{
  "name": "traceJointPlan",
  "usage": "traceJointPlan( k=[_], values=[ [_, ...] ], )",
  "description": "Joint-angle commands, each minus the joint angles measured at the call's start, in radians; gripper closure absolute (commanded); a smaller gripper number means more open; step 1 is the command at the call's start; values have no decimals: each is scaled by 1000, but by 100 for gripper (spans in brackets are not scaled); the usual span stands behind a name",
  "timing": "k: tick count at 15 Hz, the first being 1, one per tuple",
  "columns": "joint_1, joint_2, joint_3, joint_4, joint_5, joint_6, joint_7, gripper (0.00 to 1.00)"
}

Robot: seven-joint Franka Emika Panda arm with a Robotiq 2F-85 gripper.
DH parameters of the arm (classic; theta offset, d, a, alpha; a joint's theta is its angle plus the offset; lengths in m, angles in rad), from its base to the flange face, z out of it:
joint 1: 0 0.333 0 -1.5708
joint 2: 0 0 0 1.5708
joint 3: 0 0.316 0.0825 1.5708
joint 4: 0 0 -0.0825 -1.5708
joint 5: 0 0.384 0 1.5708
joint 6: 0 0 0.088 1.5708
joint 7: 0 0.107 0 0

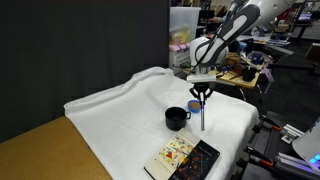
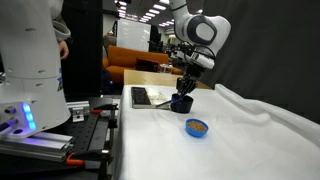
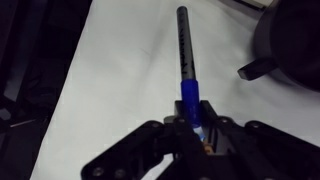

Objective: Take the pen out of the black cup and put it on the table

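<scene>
The blue pen will go down with my gripper and be released on the bare white cloth (image 1: 207, 129) (image 3: 160, 55) below it, beside the black cup's handle and clear of the cup.
My gripper (image 1: 201, 98) is shut on the upper end of the blue pen (image 1: 202, 116), which is held slanting just beside the black cup (image 1: 176, 117), outside it and above the white-clothed table (image 1: 115, 110). In the wrist view the pen (image 3: 185, 60) sticks out from between the fingers of the gripper (image 3: 192, 125) over bare cloth. The cup (image 3: 290, 45) sits at the upper right with its handle pointing toward the pen. In an exterior view the gripper (image 2: 187, 83) hovers over the cup (image 2: 182, 102).
A colourful black-edged book (image 1: 182, 160) lies near the table's front edge. A small round blue bowl of brown bits (image 2: 197, 126) rests on the cloth in front of the cup. Tan wood (image 1: 40, 150) shows at one end. Cluttered benches and equipment stand beyond the table.
</scene>
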Motion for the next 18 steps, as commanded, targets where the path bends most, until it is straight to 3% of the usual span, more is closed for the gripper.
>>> traceJointPlan(
  k=[1,18],
  values=[
    [-6,14,10,-4,24,20,9,95],
    [3,147,7,90,12,-10,3,95]
  ],
)
